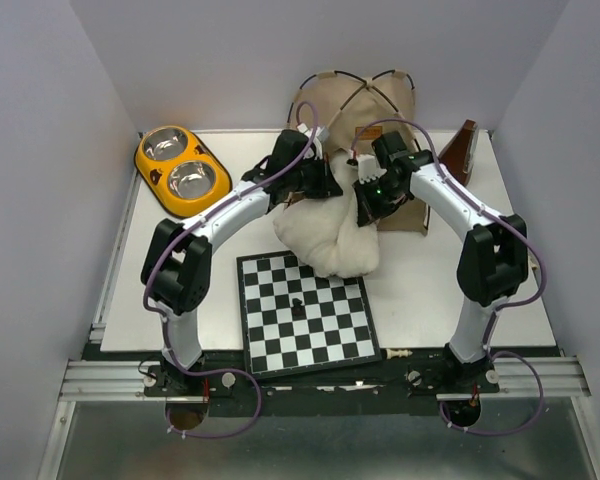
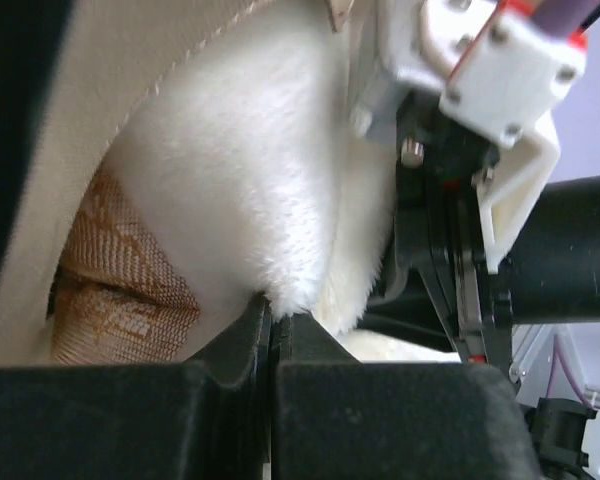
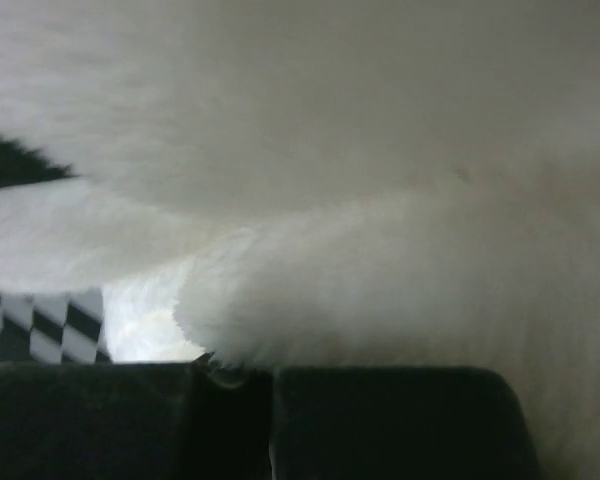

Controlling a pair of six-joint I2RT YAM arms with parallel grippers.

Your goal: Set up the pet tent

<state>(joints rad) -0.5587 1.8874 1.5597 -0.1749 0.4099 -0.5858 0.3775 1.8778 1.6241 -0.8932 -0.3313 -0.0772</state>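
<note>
My left gripper will next push the edge of the cushion outward, toward the front of the pet tent, because the cushion still bulges out over the chessboard.
The pet tent point(image 1: 365, 100) stands at the back of the table, tan fabric under two crossing black poles; its tan wall point(image 2: 100, 90) and a brown mesh patch point(image 2: 120, 290) fill the left of the left wrist view. In front of it a fluffy white cushion point(image 1: 330, 240) is bunched up. My left gripper point(image 1: 325, 185) is shut on a fold of the cushion point(image 2: 280, 200), its jaws meeting at the fur's edge point(image 2: 271, 318). My right gripper point(image 1: 367, 195) is shut too point(image 3: 250, 375), with cushion fur point(image 3: 380, 280) pressed onto its tips, which the fur hides.
A chessboard point(image 1: 305, 312) with one black piece point(image 1: 296, 303) lies near the front, partly under the cushion. A yellow double bowl point(image 1: 180, 170) sits back left. A brown wooden pyramid point(image 1: 462, 150) stands back right. A white chess piece point(image 1: 398, 353) lies at the front edge.
</note>
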